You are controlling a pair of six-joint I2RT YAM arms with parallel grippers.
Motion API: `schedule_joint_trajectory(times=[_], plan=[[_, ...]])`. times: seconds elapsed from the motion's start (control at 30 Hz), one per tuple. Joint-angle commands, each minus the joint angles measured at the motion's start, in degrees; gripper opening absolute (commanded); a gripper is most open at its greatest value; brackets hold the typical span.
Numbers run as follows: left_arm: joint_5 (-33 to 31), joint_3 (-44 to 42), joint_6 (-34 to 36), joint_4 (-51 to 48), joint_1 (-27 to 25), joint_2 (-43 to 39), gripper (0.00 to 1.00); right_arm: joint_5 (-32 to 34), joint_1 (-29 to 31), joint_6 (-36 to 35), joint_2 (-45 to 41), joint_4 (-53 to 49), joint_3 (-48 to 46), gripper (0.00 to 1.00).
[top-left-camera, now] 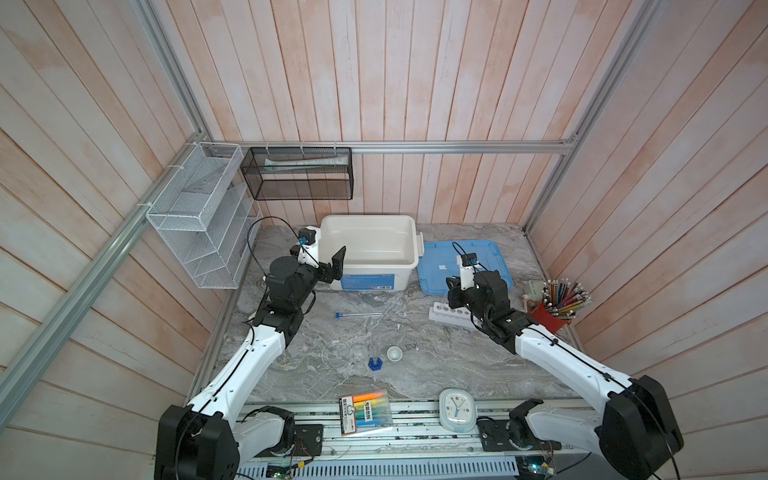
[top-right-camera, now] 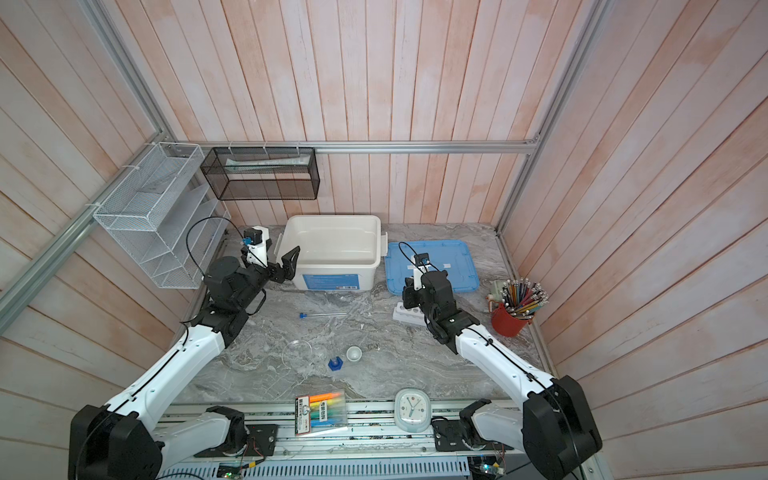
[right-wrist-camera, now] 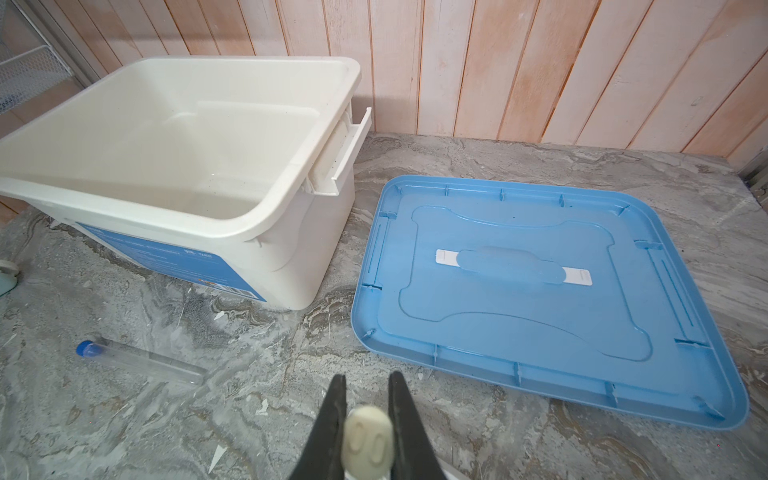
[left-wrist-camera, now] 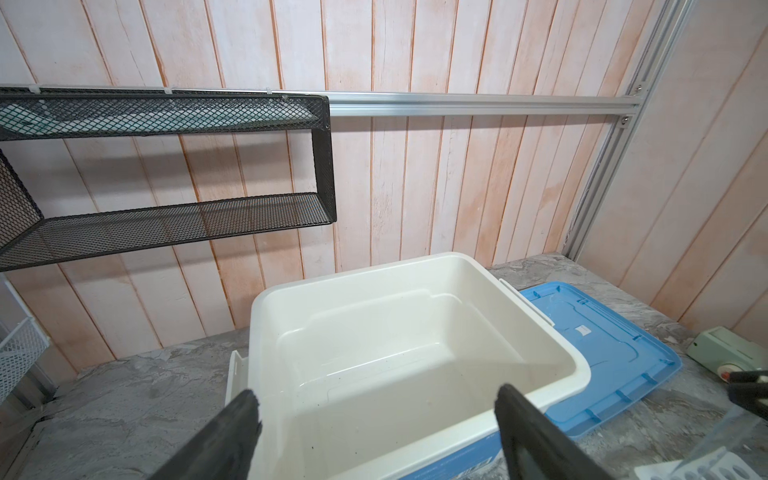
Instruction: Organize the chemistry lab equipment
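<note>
I should next lower the hanging tube with my right gripper into the holed end of the rack (top-left-camera: 442, 312) by the bin (top-left-camera: 370, 219) and release the white cap, since that end lies below.
My right gripper (right-wrist-camera: 368, 376) is shut on the white cap (right-wrist-camera: 368, 440) of a clear tube and hangs over the left end of the white six-hole rack (top-left-camera: 442, 312). My left gripper (top-left-camera: 332, 266) is open and empty at the front left corner of the white bin (top-left-camera: 370, 219). In both top views the blue-capped tube (top-left-camera: 358, 314) lies flat on the table in front of the bin. Nearer the front stand the clear round dish (top-left-camera: 334, 353), small beaker (top-left-camera: 358, 352), blue-based cylinder (top-left-camera: 375, 363) and tiny white bowl (top-left-camera: 394, 353).
A blue lid (top-left-camera: 436, 270) lies upside down to the right of the bin. A red cup of pencils (top-left-camera: 552, 316) stands at the right edge. A clock (top-left-camera: 457, 409) and a highlighter pack (top-left-camera: 365, 411) sit at the front edge. Wire shelves (top-left-camera: 199, 216) hang on the left wall.
</note>
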Motion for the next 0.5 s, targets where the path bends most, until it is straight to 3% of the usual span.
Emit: schedule_joint_trajectory(times=[0.0,0.47], plan=[[1.2,-0.1,-0.3,0.3,0.3,0.2,0.9,0.2,0.0,-0.3,1.0,2.2,-0.4,0.02],[1.1,-0.1,0.3,0.0,0.3,0.1,0.9,1.6,0.4,-2.9,4.1,4.2,-1.2,0.02]])
